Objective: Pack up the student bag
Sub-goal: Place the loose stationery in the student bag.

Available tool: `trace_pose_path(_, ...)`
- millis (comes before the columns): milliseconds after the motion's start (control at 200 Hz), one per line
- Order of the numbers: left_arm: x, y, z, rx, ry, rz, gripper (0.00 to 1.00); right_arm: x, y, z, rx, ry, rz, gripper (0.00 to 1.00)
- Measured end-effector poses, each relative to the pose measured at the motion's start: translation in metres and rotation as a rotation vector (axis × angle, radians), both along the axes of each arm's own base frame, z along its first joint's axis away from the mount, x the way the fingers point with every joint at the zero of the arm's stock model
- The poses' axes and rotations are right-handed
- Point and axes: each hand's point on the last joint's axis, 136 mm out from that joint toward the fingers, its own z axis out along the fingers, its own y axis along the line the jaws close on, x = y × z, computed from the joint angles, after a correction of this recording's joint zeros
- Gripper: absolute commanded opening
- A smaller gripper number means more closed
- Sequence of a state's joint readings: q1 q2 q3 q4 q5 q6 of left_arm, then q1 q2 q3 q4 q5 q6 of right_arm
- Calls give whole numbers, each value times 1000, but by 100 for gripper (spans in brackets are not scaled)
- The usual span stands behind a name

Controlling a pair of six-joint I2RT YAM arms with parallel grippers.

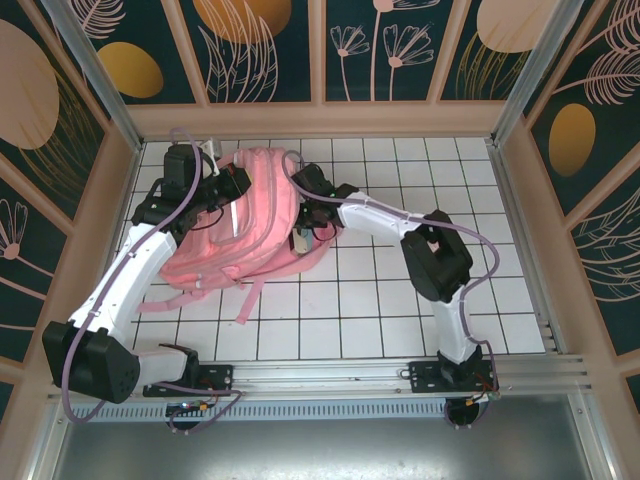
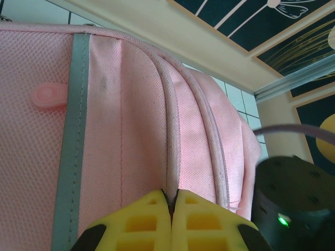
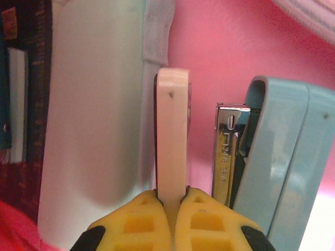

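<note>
Next, my right gripper eases outward along the pink gap between the white object and the light blue stapler, releasing the piece, since that gap's open.
The student bag (image 1: 250, 220) lies flat on the white tiled table, a big soft pink backpack with its straps trailing toward the near side. My left gripper (image 1: 238, 188) rests on the bag's upper left part. In the left wrist view it (image 2: 171, 194) is shut on a raised pink seam ridge (image 2: 172, 130) of the bag (image 2: 131, 120). My right gripper (image 1: 305, 218) is at the bag's right side, inside the opening. Its yellow fingers (image 3: 171, 197) are shut on a pale pink flat piece (image 3: 171, 136) standing upright against the pink lining (image 3: 220, 47).
Inside the bag a light blue stapler (image 3: 277, 157) sits just right of the held piece, a white smooth-sided object (image 3: 94, 130) just left, and a dark book (image 3: 23, 104) further left. A grey reflective strip (image 2: 73, 130) runs along the bag. Wooden walls (image 1: 320, 118) ring the table.
</note>
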State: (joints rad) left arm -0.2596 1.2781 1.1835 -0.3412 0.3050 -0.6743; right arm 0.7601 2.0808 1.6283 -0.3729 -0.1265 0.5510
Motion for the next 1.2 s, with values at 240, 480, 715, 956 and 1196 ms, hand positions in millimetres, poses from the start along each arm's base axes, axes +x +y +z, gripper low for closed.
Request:
trace_pose_path(240, -2, -3, 1, -17, 4, -25, 0, 38, 8, 2, 14, -21, -32, 0)
trace_pose_path(480, -4, -6, 2, -28, 6, -45, 0, 60, 15, -5, 13, -27, -43, 41)
trace_pose_path(715, -5, -7, 2, -12, -6, -64, 0, 48, 3, 0, 7, -10, -62, 57)
trace_pose_path(956, -1, -8, -5, 4, 2, -73, 0, 22, -31, 51, 33, -58, -116, 57)
trace_pose_path(1196, 5, -13, -12, 6, 10, -89, 0, -10, -104, 59, -22, -73, -252, 61)
